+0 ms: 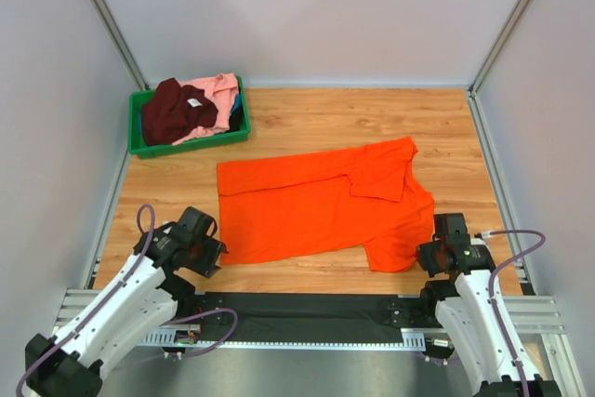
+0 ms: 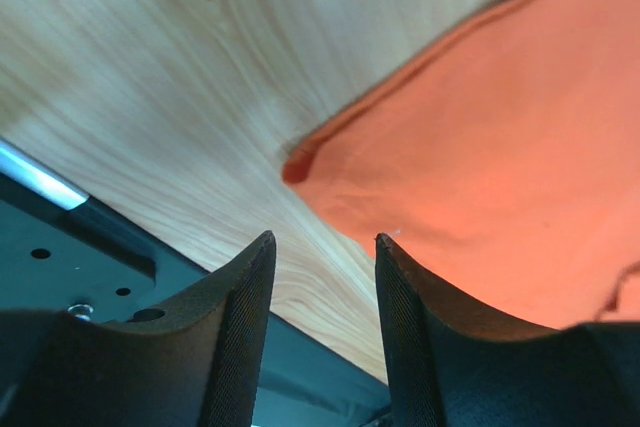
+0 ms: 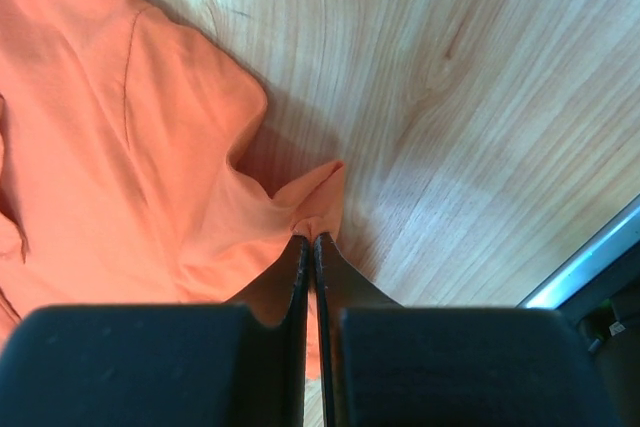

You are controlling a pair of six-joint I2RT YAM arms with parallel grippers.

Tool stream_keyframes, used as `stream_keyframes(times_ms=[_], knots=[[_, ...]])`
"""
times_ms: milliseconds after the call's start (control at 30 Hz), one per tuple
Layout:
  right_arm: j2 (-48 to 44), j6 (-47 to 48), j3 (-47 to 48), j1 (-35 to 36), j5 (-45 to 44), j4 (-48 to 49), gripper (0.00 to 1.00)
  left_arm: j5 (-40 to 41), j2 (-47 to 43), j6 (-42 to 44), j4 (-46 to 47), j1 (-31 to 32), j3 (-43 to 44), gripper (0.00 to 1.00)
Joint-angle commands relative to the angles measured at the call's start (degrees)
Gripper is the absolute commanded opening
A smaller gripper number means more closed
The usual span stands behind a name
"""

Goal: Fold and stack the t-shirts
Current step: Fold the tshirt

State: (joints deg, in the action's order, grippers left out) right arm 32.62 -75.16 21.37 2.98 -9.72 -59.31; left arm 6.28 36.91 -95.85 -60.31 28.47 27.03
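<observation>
My left gripper will next move down and shift onto that free corner [image 1: 226,260] [image 2: 305,169], because my right gripper already holds one near corner of the t-shirt and the other lies free.
The orange t-shirt [image 1: 321,204] lies partly folded on the wooden table, one sleeve turned over its middle. My right gripper [image 3: 311,238] is shut on the shirt's near right corner [image 3: 310,202], the cloth bunched at the fingertips; in the top view it [image 1: 429,258] sits at that corner. My left gripper [image 2: 322,240] is open and empty, just off the shirt's near left corner [image 2: 300,162]; in the top view it [image 1: 212,253] sits beside that corner. The maroon t-shirt [image 1: 175,111] with its white label and the pink t-shirt [image 1: 218,92] lie crumpled in the green bin.
The green bin [image 1: 189,143] stands at the far left of the table. White walls close in both sides and the back. A black and metal rail [image 1: 307,315] runs along the near edge between the arm bases.
</observation>
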Motion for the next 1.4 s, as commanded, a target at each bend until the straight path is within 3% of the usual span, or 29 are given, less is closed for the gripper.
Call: stream_keyframes(times_ms=[0,167,533,633,667,733,967,1233,1367], knots=[[1.0,0.5,0.1,0.3,0.3,2.5,0.00,-2.2,7.9,-3.6,2.0,0.3,0.2,0.51],[1.5,1.3,1.3,0.4,0.2,2.3,0.00,-1.4,14.2,-3.9,3.1,0.2,2.0,0.52],[-0.3,2.2,2.0,0.4,-0.7,1.5,0.00,-1.1,15.6,-5.7,12.2,0.3,-3.0,0.51],[-0.5,2.7,2.6,0.3,-2.6,0.3,0.00,-1.4,17.8,-5.0,14.1,0.3,-3.3,0.38],[-0.8,3.0,3.5,0.3,-3.3,-0.4,0.00,-1.5,18.5,-4.9,15.1,0.2,-3.4,0.22],[-1.2,4.5,5.2,0.3,-5.4,-3.3,0.00,-1.2,18.6,-3.1,15.1,0.2,-2.9,0.00],[0.7,11.0,15.2,0.3,-10.5,-5.4,0.00,7.9,17.8,-0.3,6.3,0.1,5.3,0.00],[15.5,23.6,23.2,0.3,-6.8,7.9,0.00,9.7,27.4,3.6,2.4,-2.7,14.6,0.00],[24.6,30.6,31.7,0.3,-5.9,11.1,0.00,10.2,30.8,6.5,3.0,-5.7,17.8,0.00]])
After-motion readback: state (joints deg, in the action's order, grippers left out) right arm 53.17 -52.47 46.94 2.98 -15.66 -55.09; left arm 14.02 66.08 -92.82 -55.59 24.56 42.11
